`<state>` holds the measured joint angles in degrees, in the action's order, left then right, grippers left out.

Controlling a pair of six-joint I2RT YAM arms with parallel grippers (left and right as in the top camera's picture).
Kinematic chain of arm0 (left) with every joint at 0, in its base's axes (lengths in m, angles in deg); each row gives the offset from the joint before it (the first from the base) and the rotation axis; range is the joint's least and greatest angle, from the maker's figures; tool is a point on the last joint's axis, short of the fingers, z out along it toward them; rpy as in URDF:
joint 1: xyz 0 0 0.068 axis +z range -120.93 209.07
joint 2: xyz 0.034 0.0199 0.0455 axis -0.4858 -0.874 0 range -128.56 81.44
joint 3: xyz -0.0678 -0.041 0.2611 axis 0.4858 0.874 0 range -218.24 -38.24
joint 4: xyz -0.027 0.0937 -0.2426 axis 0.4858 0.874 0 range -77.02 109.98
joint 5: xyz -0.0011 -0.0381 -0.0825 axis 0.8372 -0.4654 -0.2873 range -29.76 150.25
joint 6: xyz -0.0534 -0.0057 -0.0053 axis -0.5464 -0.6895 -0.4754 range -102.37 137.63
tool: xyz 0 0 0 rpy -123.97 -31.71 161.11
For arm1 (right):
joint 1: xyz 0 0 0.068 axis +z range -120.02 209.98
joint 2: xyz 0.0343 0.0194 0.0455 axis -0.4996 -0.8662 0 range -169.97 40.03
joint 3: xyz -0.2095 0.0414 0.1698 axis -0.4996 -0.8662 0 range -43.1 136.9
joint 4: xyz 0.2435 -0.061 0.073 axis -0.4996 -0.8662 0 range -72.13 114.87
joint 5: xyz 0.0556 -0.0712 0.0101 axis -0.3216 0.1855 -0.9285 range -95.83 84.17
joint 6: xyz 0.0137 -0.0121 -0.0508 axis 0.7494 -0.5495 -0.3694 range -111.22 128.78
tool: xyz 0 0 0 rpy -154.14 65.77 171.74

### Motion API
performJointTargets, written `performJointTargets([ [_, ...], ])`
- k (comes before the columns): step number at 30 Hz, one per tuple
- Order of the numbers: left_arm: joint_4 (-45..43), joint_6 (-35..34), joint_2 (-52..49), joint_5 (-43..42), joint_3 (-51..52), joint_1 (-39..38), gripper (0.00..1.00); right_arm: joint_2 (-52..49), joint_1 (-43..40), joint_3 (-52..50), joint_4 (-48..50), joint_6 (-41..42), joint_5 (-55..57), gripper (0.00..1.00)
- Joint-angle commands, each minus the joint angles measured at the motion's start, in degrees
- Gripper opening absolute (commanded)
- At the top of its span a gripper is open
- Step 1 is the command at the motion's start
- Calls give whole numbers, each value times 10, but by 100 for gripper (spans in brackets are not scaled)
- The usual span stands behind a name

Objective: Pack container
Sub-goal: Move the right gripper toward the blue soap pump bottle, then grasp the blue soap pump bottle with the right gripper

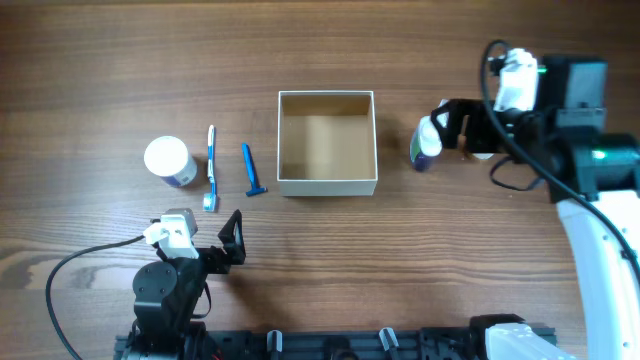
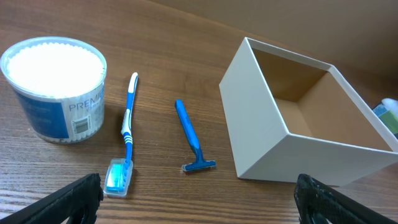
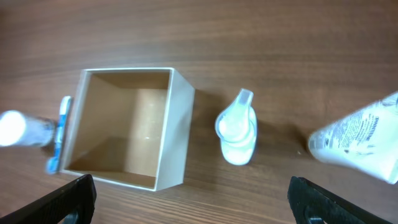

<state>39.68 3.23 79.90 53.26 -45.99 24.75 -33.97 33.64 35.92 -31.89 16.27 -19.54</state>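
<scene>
Next, my right gripper lowers its open fingers around the upper part of the small clear-capped bottle (image 1: 427, 143) (image 3: 236, 134), because that bottle still stands outside the empty container.
The container (image 1: 327, 186) is a square, open white box with a tan, empty inside, at the table's middle; it also shows in the left wrist view (image 2: 264, 124) and the right wrist view (image 3: 177, 134). Left of it lie a blue razor (image 1: 250, 170), a blue and white toothbrush (image 1: 211, 165) and a round white-lidded jar (image 1: 168, 160). A small clear-capped bottle (image 1: 427, 143) stands right of the container. My left gripper (image 1: 205, 238) is open and empty, near the table's front, short of the toothbrush (image 2: 127, 124) and razor (image 2: 189, 134). My right gripper (image 1: 455, 125) is open and empty, beside the small bottle (image 3: 236, 134).
A larger white printed bottle (image 3: 360, 140) lies right of the small bottle in the right wrist view. The jar (image 2: 56, 87) shows at the far left of the left wrist view. A black rail runs along the table's front edge (image 1: 330, 345).
</scene>
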Motion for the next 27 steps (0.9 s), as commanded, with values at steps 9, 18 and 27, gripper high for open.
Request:
performJointTargets([
  [9,-1,7,4,-5,0,5,100,-145,76,16,5,96,238,98],
  [18,-1,7,4,-5,0,5,100,-226,76,15,35,107,205,92],
  [27,-1,7,4,-5,0,5,100,-242,78,14,56,123,157,79],
])
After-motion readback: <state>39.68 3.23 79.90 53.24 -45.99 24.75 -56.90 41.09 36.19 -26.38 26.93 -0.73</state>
